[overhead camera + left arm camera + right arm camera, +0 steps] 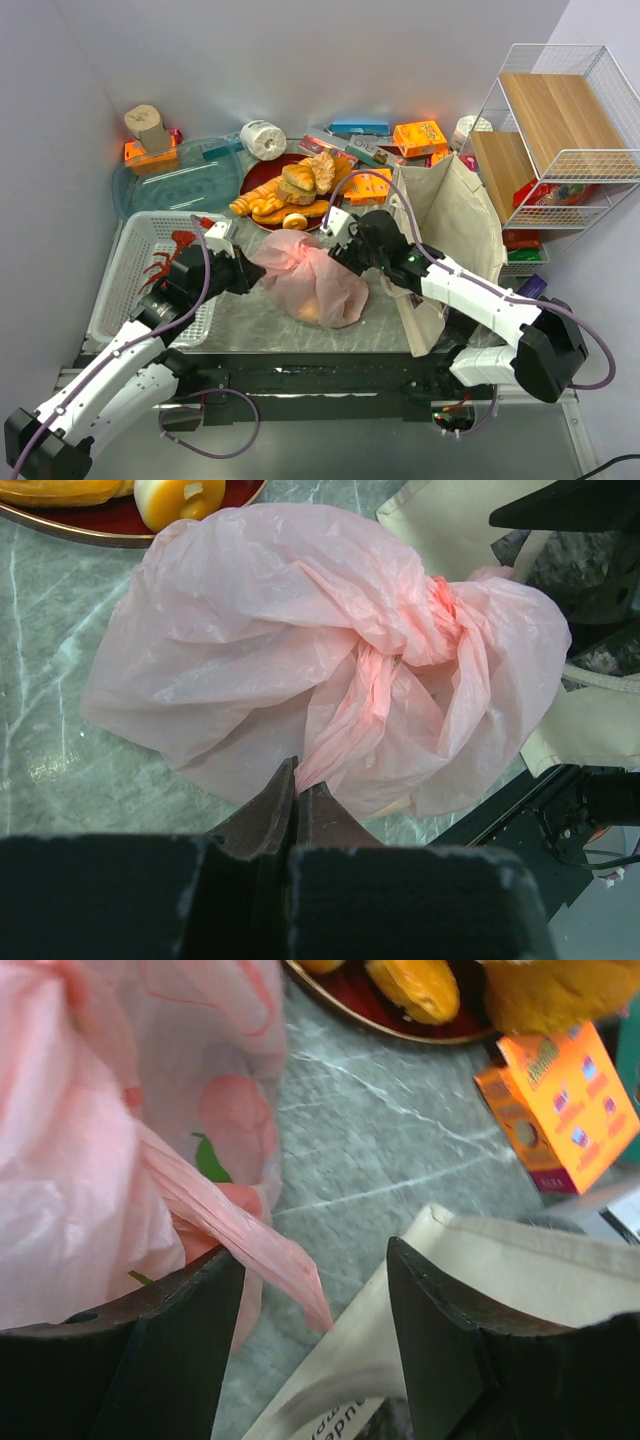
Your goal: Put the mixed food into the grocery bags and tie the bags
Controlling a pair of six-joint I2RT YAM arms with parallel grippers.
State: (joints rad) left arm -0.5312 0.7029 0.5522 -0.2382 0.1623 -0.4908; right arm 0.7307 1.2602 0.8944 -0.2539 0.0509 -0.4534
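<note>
The left gripper pulls left in the top view next, toward the white basket's rim, to tighten the knot [440, 610] its bag handle leaves, then releases.
The thin pink grocery bag [310, 275] lies bunched on the marble top, its handles twisted into a knot [440, 610]. My left gripper [297, 780] is at the bag's left side, shut on a pink handle strip [345, 720] that runs into its jaws. At the bag's right, my right gripper [315, 1250] stands open; a loose pink strip [250, 1245] drapes over its left finger [180, 1330] without being pinched. The beige canvas tote [455, 215] stands open just right of it. The mixed food is partly hidden; a faint yellowish shape [312, 312] and red and green pieces show through the plastic.
A red plate of breads [300, 185] sits behind the bag. A white basket [130, 290] with a red lobster is at the left. Orange boxes [560, 1100] lie near the plate, a wire shelf [560, 130] stands at the right, and a blue tray lid [180, 175] is at the back left.
</note>
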